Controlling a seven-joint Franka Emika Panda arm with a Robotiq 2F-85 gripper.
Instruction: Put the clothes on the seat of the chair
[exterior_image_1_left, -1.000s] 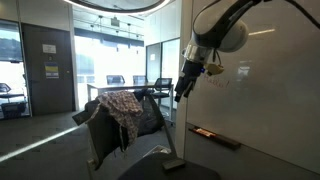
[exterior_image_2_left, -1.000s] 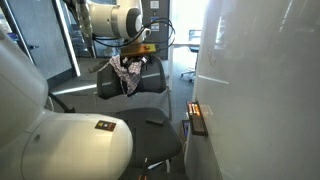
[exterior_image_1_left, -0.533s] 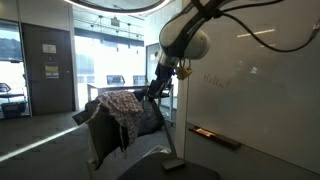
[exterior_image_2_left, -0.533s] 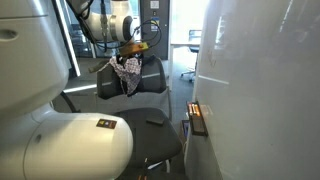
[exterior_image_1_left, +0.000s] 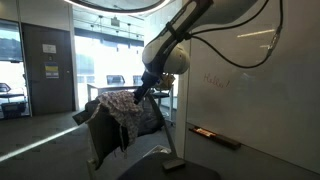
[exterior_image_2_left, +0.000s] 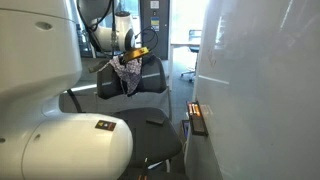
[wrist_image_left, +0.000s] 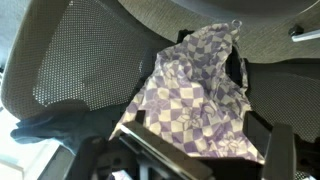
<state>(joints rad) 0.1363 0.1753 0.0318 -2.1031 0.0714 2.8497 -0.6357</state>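
My gripper will next move down to the cloth and toward the left in the wrist view, until it comes onto its edge by the mesh (exterior_image_1_left: 134, 98) (wrist_image_left: 155, 92).
A purple-and-white checked cloth (exterior_image_1_left: 121, 104) hangs over the top of the backrest of a grey mesh office chair (exterior_image_1_left: 103, 138). It also shows in an exterior view (exterior_image_2_left: 127, 70) and fills the middle of the wrist view (wrist_image_left: 195, 95). My gripper (exterior_image_1_left: 138, 96) hangs just above the cloth at the backrest's top, with open fingers to either side of the cloth in the wrist view (wrist_image_left: 185, 150). The chair's seat (exterior_image_2_left: 155, 137) lies below, with a small black block on it.
A white wall panel (exterior_image_1_left: 255, 90) with a low ledge (exterior_image_1_left: 214, 134) stands beside the chair. The robot's white base (exterior_image_2_left: 70, 145) fills the near foreground. Glass office walls and other chairs (exterior_image_1_left: 160, 85) lie behind.
The arm has swung from beside the white wall toward the chair's backrest and come down over the cloth. The cloth has not moved.
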